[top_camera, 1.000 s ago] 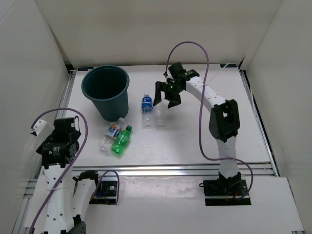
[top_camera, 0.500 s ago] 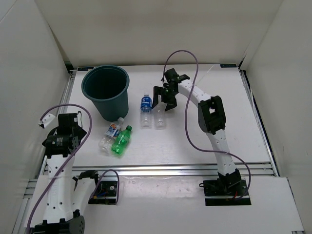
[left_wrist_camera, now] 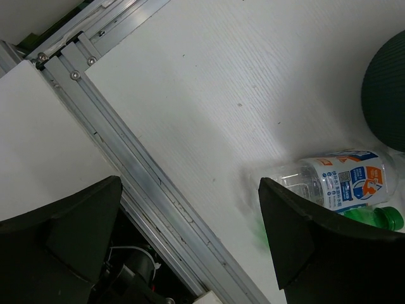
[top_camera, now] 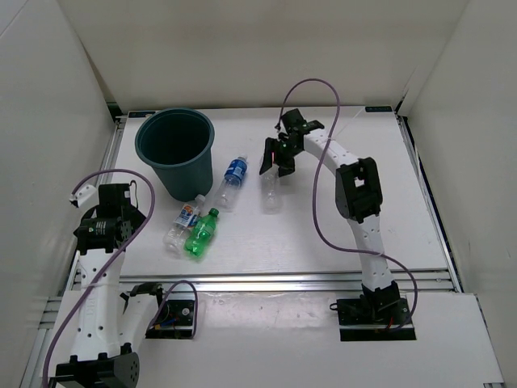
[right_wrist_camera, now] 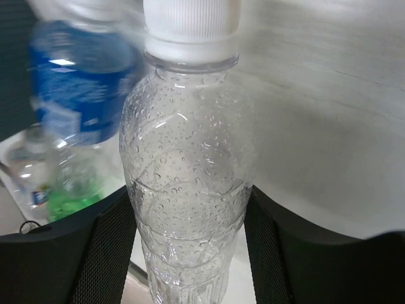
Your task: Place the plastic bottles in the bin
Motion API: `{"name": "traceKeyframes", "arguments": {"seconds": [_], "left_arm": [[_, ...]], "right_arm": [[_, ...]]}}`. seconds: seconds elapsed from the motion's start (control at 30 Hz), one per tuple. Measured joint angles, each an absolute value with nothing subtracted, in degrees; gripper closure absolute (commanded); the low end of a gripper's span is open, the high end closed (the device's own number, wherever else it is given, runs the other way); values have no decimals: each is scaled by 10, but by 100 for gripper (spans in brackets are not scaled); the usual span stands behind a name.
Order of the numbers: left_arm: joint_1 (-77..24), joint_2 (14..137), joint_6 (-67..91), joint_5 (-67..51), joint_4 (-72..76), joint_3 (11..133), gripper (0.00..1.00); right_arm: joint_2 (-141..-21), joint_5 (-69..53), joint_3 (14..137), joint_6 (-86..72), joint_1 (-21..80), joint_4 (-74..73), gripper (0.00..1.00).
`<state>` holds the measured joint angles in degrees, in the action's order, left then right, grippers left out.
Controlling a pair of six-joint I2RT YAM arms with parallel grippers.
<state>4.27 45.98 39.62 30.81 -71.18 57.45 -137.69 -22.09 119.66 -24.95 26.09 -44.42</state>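
Observation:
The bin's rim is higher than the tabletop, so next I should lift my right gripper, move across toward the bin (top_camera: 175, 150) and let go of the clear unlabelled bottle from up high, so that it drops into the bin's opening.
The bin (top_camera: 175, 150) is a dark teal bucket standing at the back left. My right gripper (top_camera: 276, 164) (right_wrist_camera: 190, 253) is shut on a clear unlabelled bottle (top_camera: 271, 194) (right_wrist_camera: 190, 164) with a white cap, its fingers (right_wrist_camera: 107, 253) pressing both sides of the body. A blue-labelled bottle (top_camera: 233, 178) (right_wrist_camera: 76, 82) lies tilted just to its left, blurred in the right wrist view. A green bottle (top_camera: 200, 233) (left_wrist_camera: 374, 218) and a white-blue-red labelled bottle (top_camera: 182, 221) (left_wrist_camera: 338, 183) lie side by side in front of the bin. My left gripper (top_camera: 101, 228) (left_wrist_camera: 190, 190) hangs open over the table's near left edge.
An aluminium rail (left_wrist_camera: 152, 183) (top_camera: 323, 279) runs along the table's front edge. White walls enclose the table on the left, back and right. The bin's side (left_wrist_camera: 385, 95) shows at the right edge of the left wrist view.
My right gripper came down and shut on the clear bottle. The blue-labelled bottle got pushed left and now lies slanted. The left arm shifted slightly and stays open.

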Motion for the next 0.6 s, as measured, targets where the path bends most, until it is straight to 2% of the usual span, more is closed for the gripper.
{"name": "traceKeyframes", "arguments": {"seconds": [0.13,0.23,0.43,0.6], "left_arm": [[43,460,389,301,-707,575,0],[42,458,383,292,-701,570,0],[22,471,379,285,-700,568,0],[0,509,377,283,-698,568,0]], "right_arm": [[-1322,-225,1220,-254,267,-445,52],[-1303,-225,1321,-264,293,-415,51],[-1234,-230,1393,-309,347,-243,50],[-1247,-222,1451,-361,354,-76,49]]}}
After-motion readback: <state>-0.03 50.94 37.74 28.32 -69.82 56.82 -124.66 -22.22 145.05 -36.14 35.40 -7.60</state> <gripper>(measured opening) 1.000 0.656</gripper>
